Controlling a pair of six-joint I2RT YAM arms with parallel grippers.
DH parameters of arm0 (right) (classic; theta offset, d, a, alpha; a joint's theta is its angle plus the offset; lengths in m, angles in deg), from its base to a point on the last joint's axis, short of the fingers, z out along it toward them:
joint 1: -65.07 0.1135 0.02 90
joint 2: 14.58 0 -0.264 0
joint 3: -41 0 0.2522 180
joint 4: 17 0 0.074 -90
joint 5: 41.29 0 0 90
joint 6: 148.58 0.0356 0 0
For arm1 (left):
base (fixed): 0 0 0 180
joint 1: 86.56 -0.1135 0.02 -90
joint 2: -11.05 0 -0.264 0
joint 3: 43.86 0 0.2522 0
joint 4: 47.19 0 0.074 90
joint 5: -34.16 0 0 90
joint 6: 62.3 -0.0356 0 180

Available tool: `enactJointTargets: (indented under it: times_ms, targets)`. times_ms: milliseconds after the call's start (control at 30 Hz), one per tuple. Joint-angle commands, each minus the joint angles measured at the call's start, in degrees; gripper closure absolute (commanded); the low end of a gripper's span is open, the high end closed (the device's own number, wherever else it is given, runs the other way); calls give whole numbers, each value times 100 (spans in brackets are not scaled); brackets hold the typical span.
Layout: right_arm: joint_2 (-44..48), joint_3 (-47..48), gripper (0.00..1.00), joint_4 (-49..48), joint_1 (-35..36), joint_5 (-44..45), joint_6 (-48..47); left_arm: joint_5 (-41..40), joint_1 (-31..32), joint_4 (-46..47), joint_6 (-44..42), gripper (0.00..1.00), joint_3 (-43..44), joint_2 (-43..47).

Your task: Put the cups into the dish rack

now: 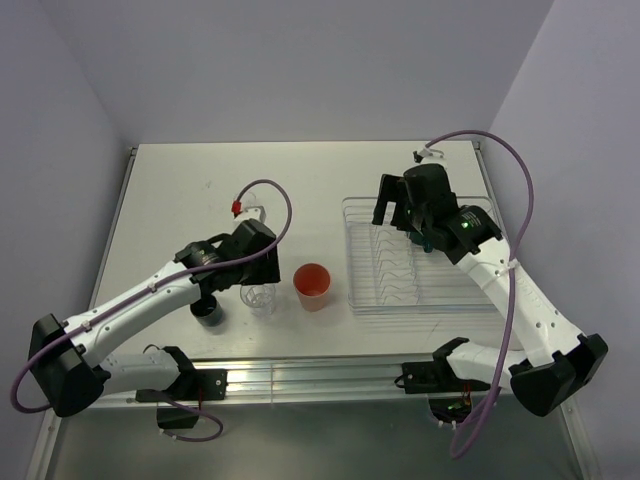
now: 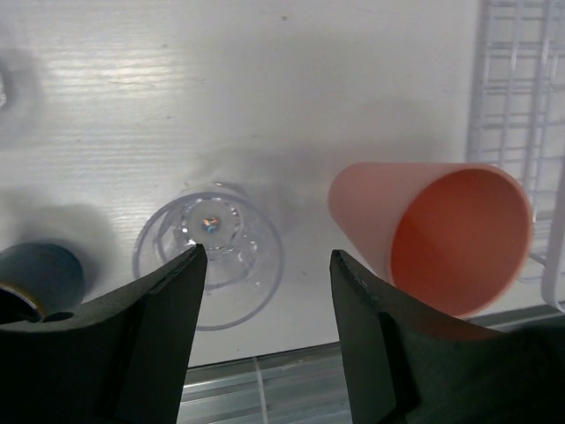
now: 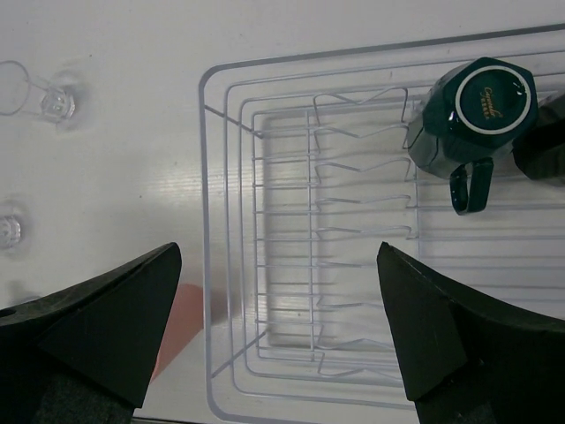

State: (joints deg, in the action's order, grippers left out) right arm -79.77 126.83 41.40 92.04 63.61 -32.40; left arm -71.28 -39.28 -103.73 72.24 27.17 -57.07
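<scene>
The tumbler's mug-side rim lies below, to the left in the wrist view, so next my left gripper needs to go there, lowering one finger into the tumbler's opening.
My left gripper is open and empty, hovering over the table with a clear glass tumbler by its left finger and the salmon-orange cup by its right finger. A dark mug stands further left. In the top view the gripper sits above the tumbler, with the orange cup and the dark mug on either side. My right gripper is open and empty above the dish rack. A dark green mug sits upside down in the rack, another dark mug beside it.
Two more clear tumblers stand on the table left of the rack. The rack stands on the right side of the table. A metal rail runs along the near edge. Walls close in on three sides.
</scene>
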Motion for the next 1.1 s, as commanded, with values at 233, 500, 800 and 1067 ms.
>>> enactJointTargets:
  times_ms: [233, 500, 800, 1067]
  targets:
    - [-38, 237, 0, -228, 239, 330, 142, -574, 114, -476, 530, 41, -15, 132]
    - [-47, 132, 0, -307, 248, 303, 116, -1021, 193, -783, 907, 43, -50, 114]
    - [-73, 35, 0, -386, 248, 268, 81, -1418, 184, -1232, 1224, 41, -76, 0]
    - [-90, 35, 0, -413, 248, 259, 11, -1058, -264, -986, 1137, 45, -445, -43]
